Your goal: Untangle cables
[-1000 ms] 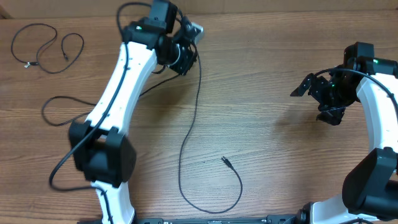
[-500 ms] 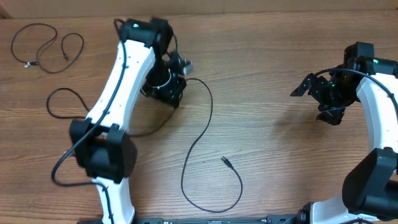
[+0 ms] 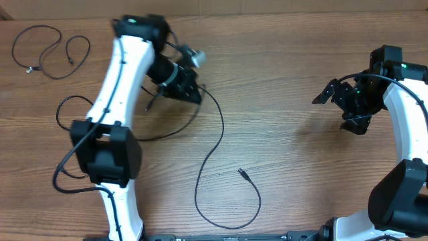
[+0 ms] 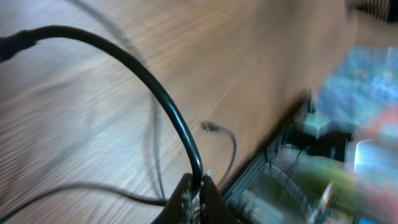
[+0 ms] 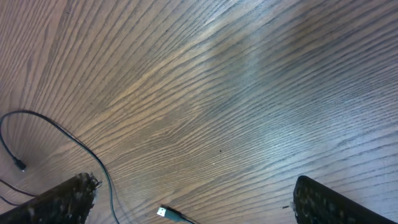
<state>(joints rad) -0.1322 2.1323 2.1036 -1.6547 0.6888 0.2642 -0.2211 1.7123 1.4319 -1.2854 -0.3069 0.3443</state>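
Note:
I will next carry the long thin black cable [image 3: 217, 144] in my left gripper far to the left over the table, then release it there.
My left gripper [image 3: 194, 96] is shut on a long thin black cable [image 3: 217, 144] and holds it well above the table. From the jaws the cable runs down and left, toward the loop by my left arm, while another cable runs down the middle of the table, loops and ends in a small plug [image 3: 242, 173]. In the left wrist view the jaws [image 4: 198, 190] pinch this cable [image 4: 155, 87], and the plug [image 4: 211, 127] lies beyond. A third thin cable [image 3: 41, 48] lies in loose loops at the far left corner. My right gripper [image 3: 344, 110] is open and empty, with its fingers [image 5: 196, 202] spread wide above bare wood [image 5: 165, 213].
Another thin black loop [image 3: 67, 107] lies left of my left arm and trails under it. A thicker arm cable [image 3: 60, 181] hangs by the left base. In the right wrist view a thin cable [image 5: 62, 137] curves across bare wood.
My left gripper has moved down and left from the far edge with the cable in it, and the other cable's upper part has bowed to the right. The right arm has not moved.

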